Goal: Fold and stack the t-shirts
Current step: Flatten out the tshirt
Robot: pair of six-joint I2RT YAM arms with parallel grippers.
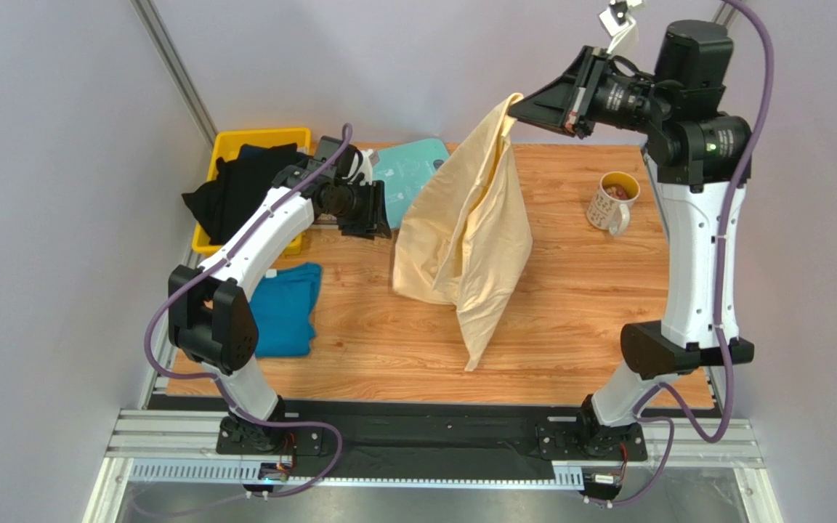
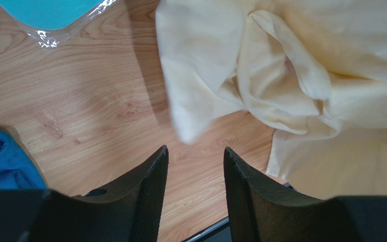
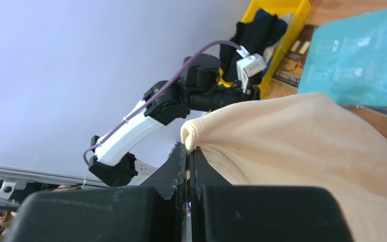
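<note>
My left gripper lowers and draws back next onto the shirt's hemmed corner (image 1: 400, 286) (image 2: 186, 132), which lies below and back from it, jutting free over bare wood.
My right gripper (image 1: 523, 105) is shut on a hem of the pale cream-yellow t-shirt (image 1: 467, 234) and holds it high, so the shirt hangs down to the table; the pinched edge shows in the right wrist view (image 3: 189, 137). My left gripper (image 1: 381, 215) is open and empty, just left of the hanging shirt (image 2: 291, 75), above bare wood. A teal-blue t-shirt (image 1: 284, 308) lies folded at the left edge and shows in the left wrist view (image 2: 1, 161). Black t-shirts (image 1: 232, 185) are heaped in the yellow bin (image 1: 261, 140).
A rigid teal board (image 1: 412, 167) with white print lies at the back, behind the hanging shirt; it also shows in the left wrist view (image 2: 49, 12). A mug (image 1: 614, 203) stands at the back right. The wooden table (image 1: 576, 327) has metal rails along its near edge.
</note>
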